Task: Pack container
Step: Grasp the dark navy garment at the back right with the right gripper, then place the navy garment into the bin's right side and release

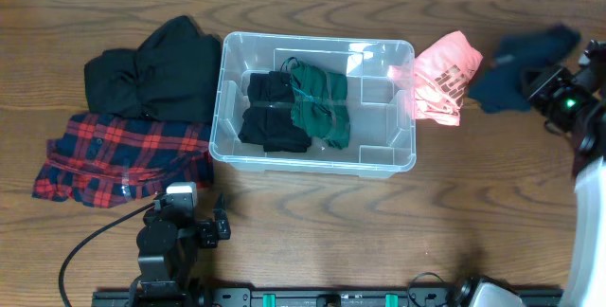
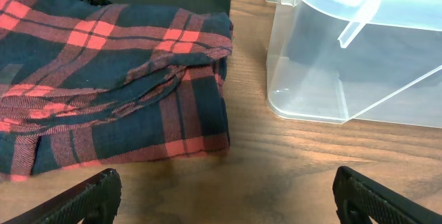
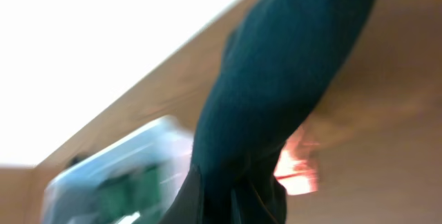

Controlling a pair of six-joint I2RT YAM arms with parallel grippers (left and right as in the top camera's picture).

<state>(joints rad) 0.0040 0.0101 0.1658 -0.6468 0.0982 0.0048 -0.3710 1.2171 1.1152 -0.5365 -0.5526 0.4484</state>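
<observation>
The right gripper swings the dark teal garment past the pink garment next, then over the container's end beside the green garment (image 1: pixel 320 106).
The clear plastic container (image 1: pixel 312 160) stands mid-table and holds a folded black garment (image 1: pixel 268 110) and a folded green garment (image 1: pixel 320 106). Its near corner shows in the left wrist view (image 2: pixel 345 79). My right gripper (image 1: pixel 542 86) is at the far right, shut on a dark navy garment (image 1: pixel 519 61) that hangs from the jaws and covers the middle of the blurred right wrist view (image 3: pixel 276 92). My left gripper (image 2: pixel 224 196) is open and empty, low over bare wood at the front left, in front of a red plaid shirt (image 2: pixel 103 79).
A black garment (image 1: pixel 151 75) lies left of the container, above the red plaid shirt (image 1: pixel 123 155). A pink garment (image 1: pixel 443 78) lies just right of the container. Both arm bases stand along the front edge.
</observation>
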